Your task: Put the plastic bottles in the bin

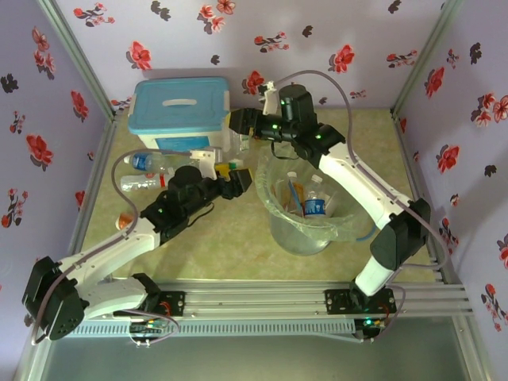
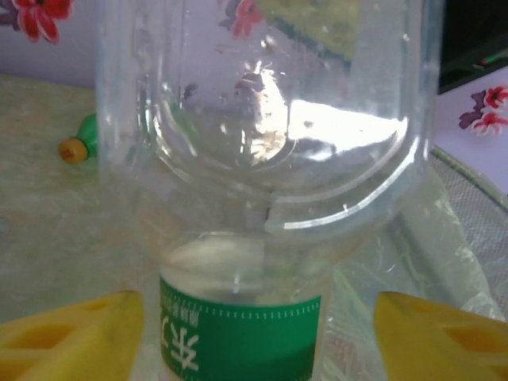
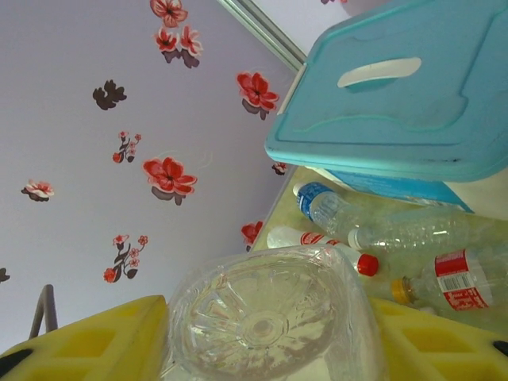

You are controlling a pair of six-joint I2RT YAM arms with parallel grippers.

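My right gripper should move back over the bin's opening [image 1: 316,184], which is closer to my base than the gripper is. It should let go of the clear bottle there, where others already lie.
A clear plastic bottle with a green label [image 2: 238,341] sits between my left gripper's [image 2: 258,337] yellow fingers [image 2: 71,337], with a gap on each side. The gripper is open. In the top view my left gripper [image 1: 240,181] is at the left rim of the bin [image 1: 305,234], a grey mesh one with a clear liner and bottles [image 1: 315,204] inside. My right gripper [image 3: 262,341] is shut on the base end of a clear bottle [image 3: 262,317], next to the box at the back [image 1: 242,135]. More bottles [image 3: 321,202] lie on the table beyond it.
A white box with a light-blue lid [image 1: 178,111] stands at the back left. Loose bottles [image 1: 147,161] lie in front of it by the left wall. A green bottle with an orange cap [image 2: 79,143] lies on the mat. Flowered walls close in three sides.
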